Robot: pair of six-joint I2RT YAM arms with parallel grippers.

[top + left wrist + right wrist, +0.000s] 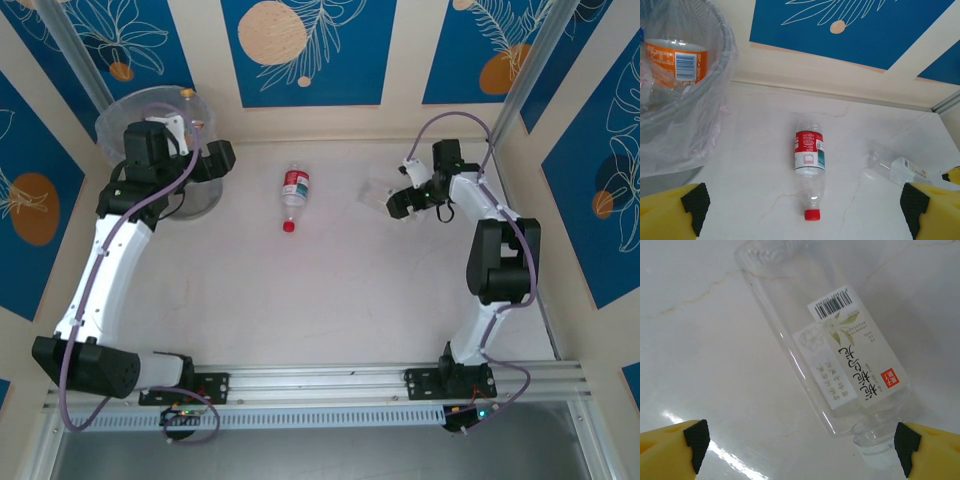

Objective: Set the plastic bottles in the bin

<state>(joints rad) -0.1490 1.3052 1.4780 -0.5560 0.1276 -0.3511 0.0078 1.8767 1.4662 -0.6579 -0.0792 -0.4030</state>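
The bottle's white label lies below my right gripper's open fingers, so they need to turn in line with the slanted bottle and lower around the label next.
A clear plastic bottle with a red label and a red cap lies on the table's middle, cap toward me; in the left wrist view it lies ahead of my open left gripper. That gripper hovers beside the bin, a grey basket lined with a clear bag, where an orange-label bottle rests inside. A second clear bottle with a white label lies flat just before my open right gripper, its neck close to the right fingertip.
Walls with blue panels close the table at the back and both sides. A metal rail runs along the near edge by the arm bases. The white-label bottle also lies to the right of the red-label one.
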